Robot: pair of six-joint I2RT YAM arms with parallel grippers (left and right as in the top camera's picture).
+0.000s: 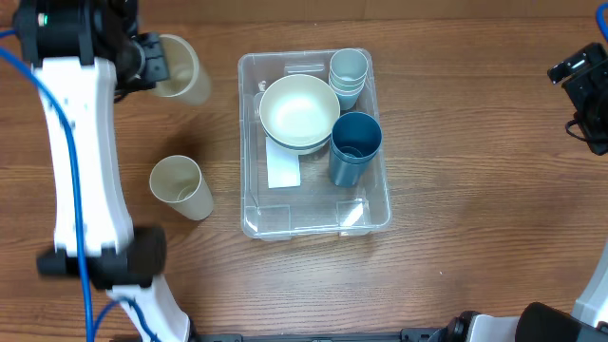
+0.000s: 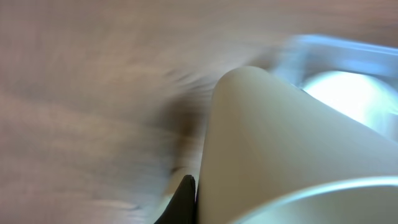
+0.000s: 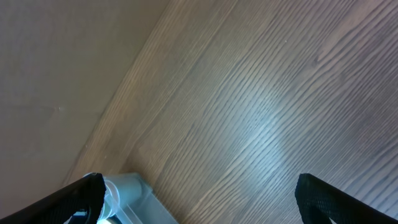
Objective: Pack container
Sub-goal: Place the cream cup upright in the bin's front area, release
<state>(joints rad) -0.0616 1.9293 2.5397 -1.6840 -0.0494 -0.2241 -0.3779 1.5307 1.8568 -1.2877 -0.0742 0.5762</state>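
My left gripper moves back and to the right in the overhead view next, then down to release beside the dark blue cup, where the container (image 1: 256,204) is empty.
The clear plastic container (image 1: 256,204) sits mid-table with a white label (image 1: 283,168) on its bottom. Inside are a cream bowl (image 1: 299,111), stacked pale blue cups (image 1: 349,74) and a dark blue cup (image 1: 355,147). My left gripper (image 1: 150,62) is shut on a cream cup (image 1: 182,69), held tilted to the left of the container; the cup fills the blurred left wrist view (image 2: 280,149). A second cream cup (image 1: 180,187) stands upright on the table below it. My right gripper (image 1: 581,87) is open and empty at the far right; its wrist view shows a container corner (image 3: 134,199).
The wooden table (image 1: 475,142) lies bare between the container and the right arm. The left arm's white link (image 1: 81,161) runs down the left side, next to the standing cream cup.
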